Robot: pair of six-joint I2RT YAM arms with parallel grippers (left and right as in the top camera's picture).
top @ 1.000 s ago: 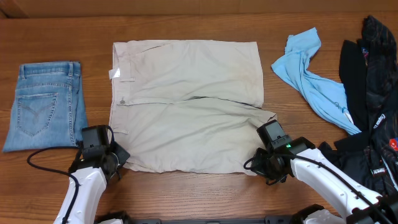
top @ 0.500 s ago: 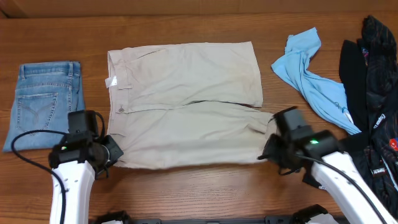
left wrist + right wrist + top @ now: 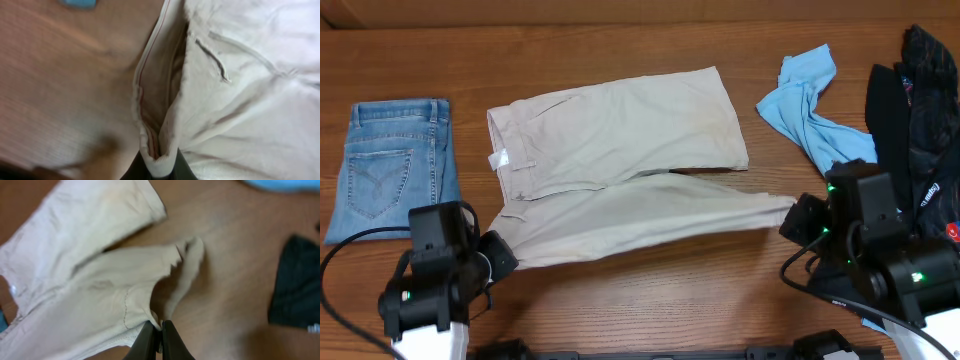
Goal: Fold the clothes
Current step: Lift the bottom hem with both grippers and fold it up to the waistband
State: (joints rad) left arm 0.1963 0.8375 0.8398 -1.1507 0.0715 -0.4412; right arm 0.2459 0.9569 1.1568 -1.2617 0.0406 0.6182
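The far end of the waistband [image 3: 498, 113] lies outward of my left gripper, so it needs to carry the waistband corner outward and release it over that end.
The beige shorts [image 3: 620, 150] lie in the middle of the table, waistband to the left with a white label. Their near leg [image 3: 640, 215] is lifted and stretched between my two grippers. My left gripper [image 3: 500, 255] is shut on the waistband corner [image 3: 160, 160]. My right gripper [image 3: 798, 215] is shut on the leg hem [image 3: 157, 325]. The shorts fill the right part of the left wrist view [image 3: 240, 90] and show in the right wrist view [image 3: 90, 280]. A light-blue shirt [image 3: 815, 115] and black garments [image 3: 915, 130] lie at the right.
Folded blue jeans [image 3: 390, 170] lie at the far left. The black garments pile reaches the right edge, close to my right arm. A black cloth [image 3: 295, 280] shows right of the right gripper. Bare wood [image 3: 650, 290] runs along the front edge.
Both grippers have risen and moved outward, lifting the shorts' near edge and pulling it taut. The whole shorts have shifted and skewed on the table.
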